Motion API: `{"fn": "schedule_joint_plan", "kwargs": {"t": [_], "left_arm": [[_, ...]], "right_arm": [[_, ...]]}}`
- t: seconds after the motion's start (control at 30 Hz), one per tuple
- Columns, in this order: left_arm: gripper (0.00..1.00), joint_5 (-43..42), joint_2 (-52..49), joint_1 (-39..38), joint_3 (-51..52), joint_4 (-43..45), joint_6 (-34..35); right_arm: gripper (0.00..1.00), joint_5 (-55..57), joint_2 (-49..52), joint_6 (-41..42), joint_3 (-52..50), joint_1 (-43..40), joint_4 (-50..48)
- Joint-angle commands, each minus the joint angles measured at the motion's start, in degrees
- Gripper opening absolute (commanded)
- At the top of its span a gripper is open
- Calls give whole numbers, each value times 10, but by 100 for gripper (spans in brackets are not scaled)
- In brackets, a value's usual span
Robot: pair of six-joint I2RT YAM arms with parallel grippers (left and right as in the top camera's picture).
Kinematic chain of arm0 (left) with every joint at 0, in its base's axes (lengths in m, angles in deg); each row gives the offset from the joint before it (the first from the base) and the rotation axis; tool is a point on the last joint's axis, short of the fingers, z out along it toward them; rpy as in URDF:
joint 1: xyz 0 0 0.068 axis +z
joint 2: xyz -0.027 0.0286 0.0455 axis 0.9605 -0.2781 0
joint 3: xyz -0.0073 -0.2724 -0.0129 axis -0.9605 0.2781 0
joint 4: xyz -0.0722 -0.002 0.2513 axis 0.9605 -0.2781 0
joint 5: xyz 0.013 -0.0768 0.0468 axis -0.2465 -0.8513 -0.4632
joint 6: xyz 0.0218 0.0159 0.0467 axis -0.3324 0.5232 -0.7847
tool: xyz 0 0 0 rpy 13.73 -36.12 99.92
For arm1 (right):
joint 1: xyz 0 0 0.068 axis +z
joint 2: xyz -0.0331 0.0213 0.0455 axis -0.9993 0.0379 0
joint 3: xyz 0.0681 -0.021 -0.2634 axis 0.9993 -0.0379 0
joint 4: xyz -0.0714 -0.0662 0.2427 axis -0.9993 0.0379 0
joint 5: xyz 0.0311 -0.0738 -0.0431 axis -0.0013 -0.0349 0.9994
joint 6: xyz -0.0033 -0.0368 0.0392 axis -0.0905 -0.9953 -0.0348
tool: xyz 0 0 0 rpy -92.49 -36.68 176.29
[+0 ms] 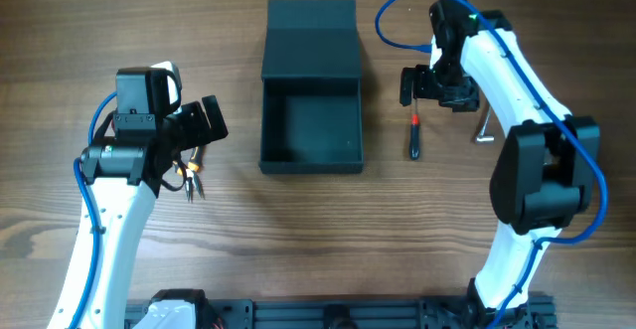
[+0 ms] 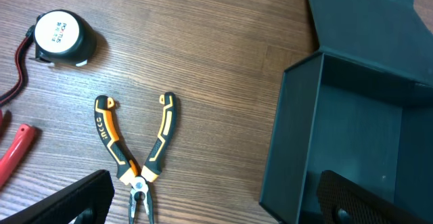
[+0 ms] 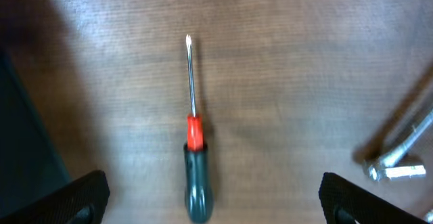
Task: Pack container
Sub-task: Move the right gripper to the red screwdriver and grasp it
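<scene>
My right gripper will bring its open fingers down to the screwdriver's handle next, at the spot where the handle's dark part meets the red collar (image 3: 195, 149).
The container (image 1: 311, 130) is a dark teal-grey box in the middle of the table, with its hinged lid (image 1: 311, 39) laid open at the far side and nothing showing inside. Left of it, my left gripper (image 1: 194, 140) hangs open above orange-and-black pliers (image 1: 191, 178). In the left wrist view the pliers (image 2: 135, 156) lie between the wide-apart fingers of the gripper (image 2: 213, 207), and the container wall (image 2: 284, 143) is at the right. On the other side, my right gripper (image 1: 434, 95) stands open over a screwdriver (image 1: 415, 135). Its dark handle and red collar (image 3: 195, 149) lie between the fingers.
A tape measure (image 2: 61, 38) and a red-handled tool (image 2: 17, 149) lie on the wood to the left of the pliers. A bent metal key (image 1: 484, 130) sits right of the screwdriver and appears again as a metal key (image 3: 399, 163) in the right wrist view.
</scene>
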Motion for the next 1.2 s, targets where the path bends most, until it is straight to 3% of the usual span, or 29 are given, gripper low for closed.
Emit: {"fn": "schedule_joint_plan", "kwargs": {"t": [0.0, 0.8, 1.0, 1.17], "left_arm": [[100, 4, -1, -2, -10, 2, -10], [100, 4, -1, -2, -10, -3, -10], [100, 3, -1, -2, -10, -3, -10], [100, 3, -1, -2, -10, -3, -10]], "right_arm": [[98, 12, 11, -12, -19, 14, -20], [95, 14, 11, 5, -174, 43, -138], [82, 12, 11, 19, -193, 43, -145], [63, 1, 11, 20, -193, 43, -146]]}}
